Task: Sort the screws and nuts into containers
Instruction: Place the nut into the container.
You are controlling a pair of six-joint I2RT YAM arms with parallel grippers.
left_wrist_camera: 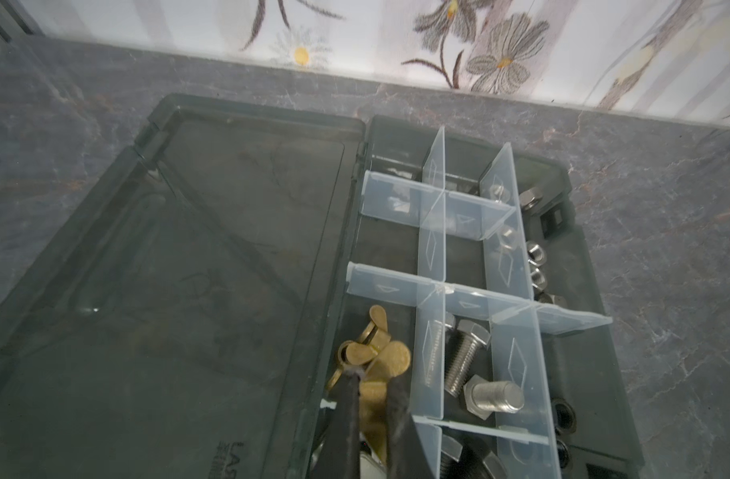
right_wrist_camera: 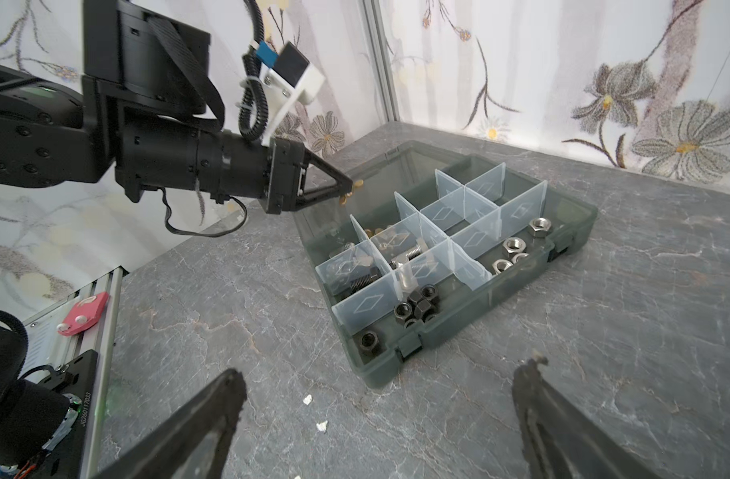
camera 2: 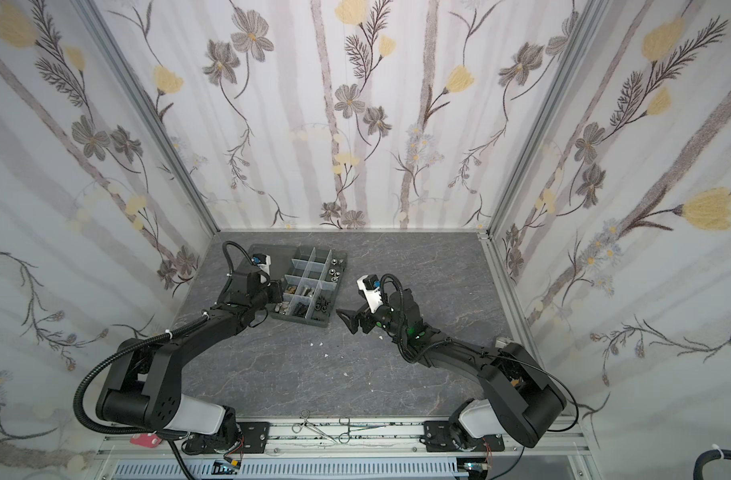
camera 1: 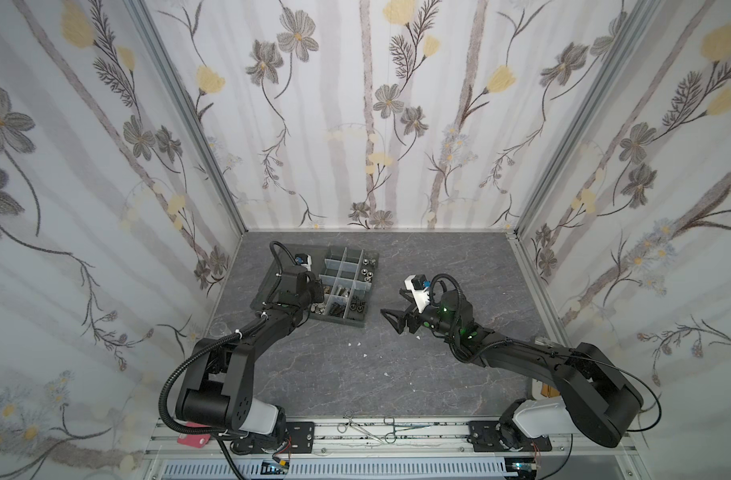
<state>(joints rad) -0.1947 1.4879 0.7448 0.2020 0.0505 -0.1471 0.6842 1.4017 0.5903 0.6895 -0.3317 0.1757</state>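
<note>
The robot will next lower its left gripper away from the lid, over the cell (camera 2: 290, 289) (left_wrist_camera: 380, 339) beside the lid, and release the wing nut, since that cell already holds brass pieces.
The dark grey organizer box (camera 1: 339, 322) (camera 2: 302, 321) (right_wrist_camera: 458, 331) lies open at the back left, and pale dividers form its containers (left_wrist_camera: 432, 232). Its cells hold silver nuts (right_wrist_camera: 512, 245), black nuts (right_wrist_camera: 417, 307), silver bolts (left_wrist_camera: 463, 356) and a black bolt (right_wrist_camera: 363, 283). My left gripper (left_wrist_camera: 373, 379) (right_wrist_camera: 349, 190) (camera 1: 319, 291) is shut on a brass wing nut (left_wrist_camera: 382, 346), just above the cell beside the lid (left_wrist_camera: 189, 269). More brass pieces (right_wrist_camera: 375, 230) lie in that cell. My right gripper (right_wrist_camera: 380, 375) (camera 1: 397, 306) (camera 2: 354, 309) stands open and empty over bare table, right of the box.
White specks (camera 1: 357, 345) (right_wrist_camera: 322, 426) dot the grey marble table (camera 1: 397, 374) in front of the box. Metal forceps (camera 1: 368, 428) lie on the front rail, with a pink piece (right_wrist_camera: 83, 317) at its left end. Floral walls close in the back and both sides.
</note>
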